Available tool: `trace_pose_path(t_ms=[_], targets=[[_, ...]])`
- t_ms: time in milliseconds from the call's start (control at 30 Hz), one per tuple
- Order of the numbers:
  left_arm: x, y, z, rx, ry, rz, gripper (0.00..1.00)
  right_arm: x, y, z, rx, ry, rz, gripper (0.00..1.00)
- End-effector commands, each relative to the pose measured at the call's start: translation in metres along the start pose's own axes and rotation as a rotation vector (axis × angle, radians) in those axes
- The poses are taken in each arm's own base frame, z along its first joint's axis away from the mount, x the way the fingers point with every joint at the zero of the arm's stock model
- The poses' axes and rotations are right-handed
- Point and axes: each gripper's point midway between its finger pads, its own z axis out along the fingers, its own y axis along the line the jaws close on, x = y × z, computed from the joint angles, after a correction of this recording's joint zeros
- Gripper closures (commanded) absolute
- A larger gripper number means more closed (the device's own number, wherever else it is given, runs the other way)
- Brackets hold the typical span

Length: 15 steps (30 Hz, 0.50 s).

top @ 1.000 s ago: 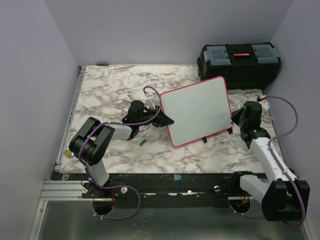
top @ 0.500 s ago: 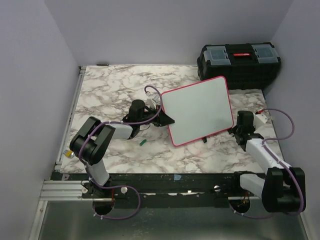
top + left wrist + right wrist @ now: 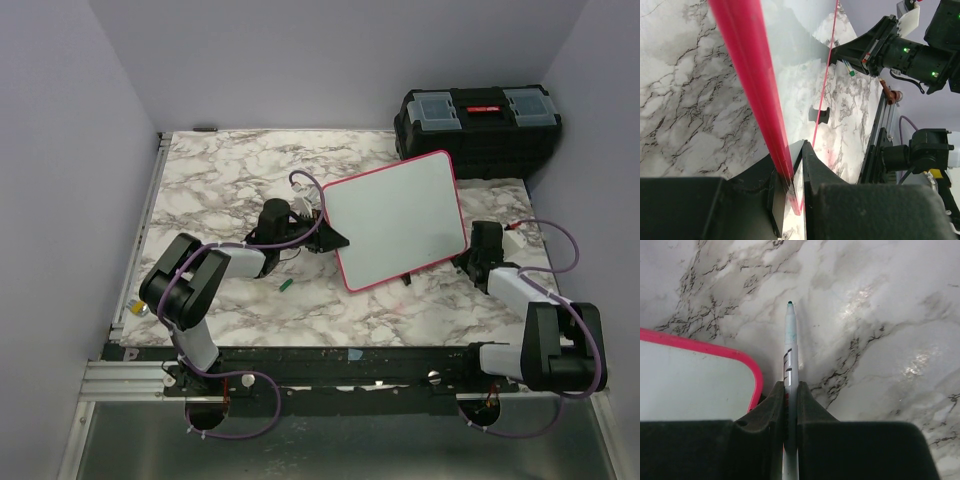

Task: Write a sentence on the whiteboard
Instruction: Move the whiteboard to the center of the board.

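Observation:
My left gripper should drag the whiteboard by its clamped edge (image 3: 336, 239) (image 3: 789, 179) to the left in the top view and then open, because the whiteboard's far corner crowds the black toolbox.
The whiteboard (image 3: 395, 220), glossy white with a pink-red frame, stands tilted on the marble table, its face blank. My left gripper (image 3: 328, 238) is shut on its left edge; the left wrist view shows the red frame (image 3: 752, 85) clamped between the jaws (image 3: 792, 182). My right gripper (image 3: 468, 262) is low by the board's lower right corner, shut on a white marker (image 3: 789, 345) with a dark green tip pointing at the table. The board's corner (image 3: 700, 372) lies just left of the marker.
A black toolbox (image 3: 478, 130) stands at the back right, behind the board. A small green marker cap (image 3: 286, 285) lies on the table (image 3: 220, 180) near the left arm. Walls enclose left, back and right.
My right arm has dropped and drawn back towards the near side, bringing the marker low beside the board's lower right corner. The left gripper and board have stayed put.

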Motion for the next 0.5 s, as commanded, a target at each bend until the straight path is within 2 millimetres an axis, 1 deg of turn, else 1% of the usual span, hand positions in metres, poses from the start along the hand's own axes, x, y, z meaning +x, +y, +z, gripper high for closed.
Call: trace_pose_path(t_ms=[0, 100, 200, 233, 300, 333, 467], targets=[[0.015, 0.013, -0.001, -0.042, 0.051, 0.075, 1.0, 0.021, 0.029, -0.006, -0.155, 0.106, 0.023, 0.99], [0.016, 0.013, -0.002, -0.048, 0.048, 0.075, 1.0, 0.033, 0.038, -0.011, -0.234, 0.155, 0.002, 0.99], [0.017, 0.013, -0.005, -0.057, 0.05, 0.074, 1.0, 0.038, 0.047, -0.016, -0.288, 0.194, -0.01, 0.99], [0.019, 0.014, -0.007, -0.063, 0.051, 0.073, 1.0, 0.039, 0.05, -0.017, -0.302, 0.203, -0.01, 0.99], [0.021, 0.014, -0.011, -0.073, 0.048, 0.076, 1.0, 0.048, 0.057, -0.023, -0.346, 0.242, -0.012, 0.99], [0.021, 0.015, -0.013, -0.08, 0.046, 0.079, 1.0, 0.051, 0.057, -0.024, -0.355, 0.252, -0.01, 0.99], [0.028, 0.017, -0.023, -0.098, 0.044, 0.063, 1.0, 0.063, 0.07, -0.035, -0.414, 0.287, -0.048, 0.99]])
